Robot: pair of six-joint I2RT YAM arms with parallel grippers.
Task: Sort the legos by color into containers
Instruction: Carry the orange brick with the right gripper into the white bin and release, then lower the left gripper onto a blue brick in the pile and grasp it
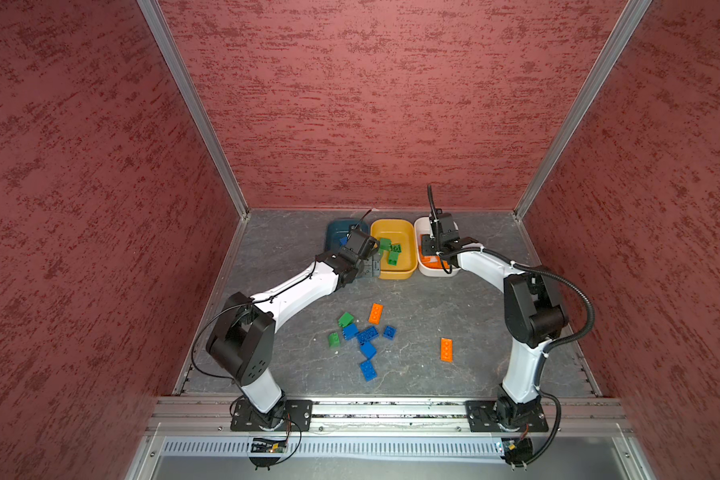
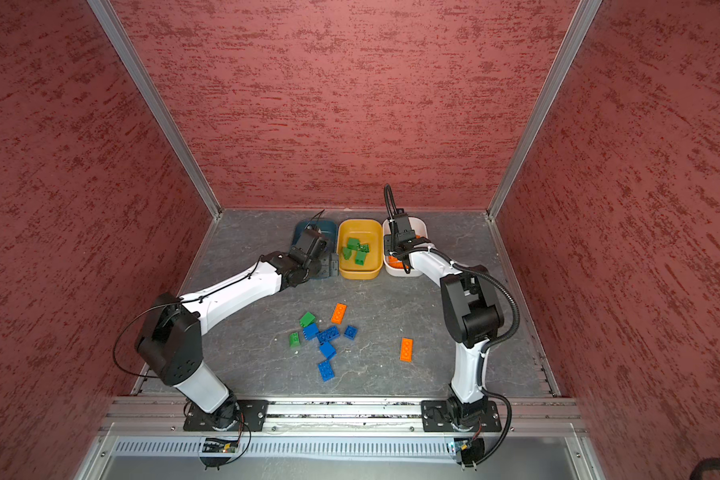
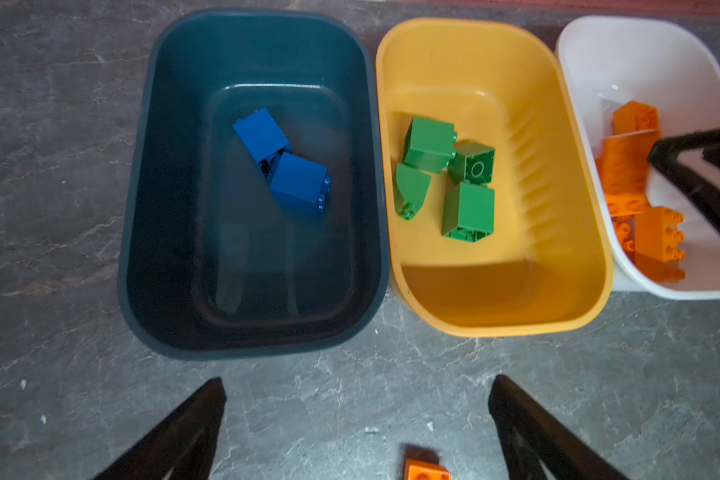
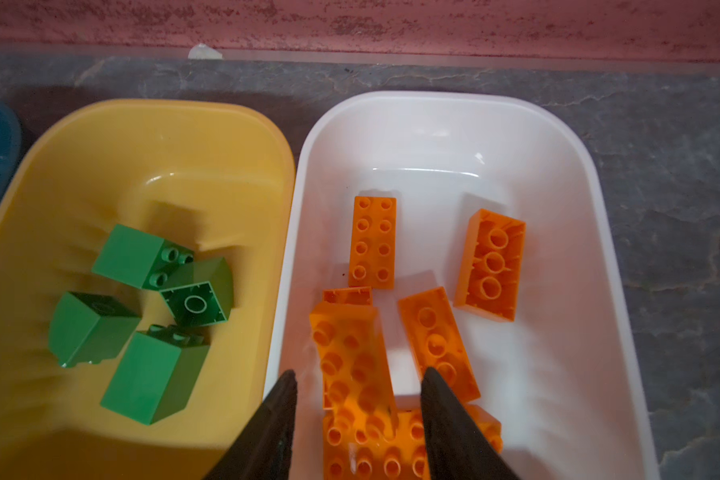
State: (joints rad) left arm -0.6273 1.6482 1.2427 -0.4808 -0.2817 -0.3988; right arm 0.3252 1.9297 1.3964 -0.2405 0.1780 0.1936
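Next, the left gripper draws back and down onto the small blue lego (image 1: 388, 332) standing clear of the blue cluster, as it lies below, nearer my base.
Three containers stand side by side at the back. The teal one (image 3: 171, 124) holds two blue legos (image 3: 281, 162). Several green legos (image 3: 445, 174) lie in the yellow one (image 3: 474, 75), and several orange legos (image 4: 373, 243) in the white one (image 4: 433, 137). My right gripper (image 4: 359, 371) hangs over the white container, jaws apart. A blurred orange brick (image 4: 350, 345) is falling between them onto the pile. My left gripper (image 3: 359, 380) is wide open and empty above the table, just in front of the teal and yellow containers.
Loose legos lie mid-table: orange ones (image 1: 376, 313) (image 1: 446, 349), green ones (image 1: 345, 319) (image 1: 334, 338), and a blue cluster (image 1: 366, 334) with one more blue (image 1: 368, 370) nearer the front. Red walls enclose the table on three sides.
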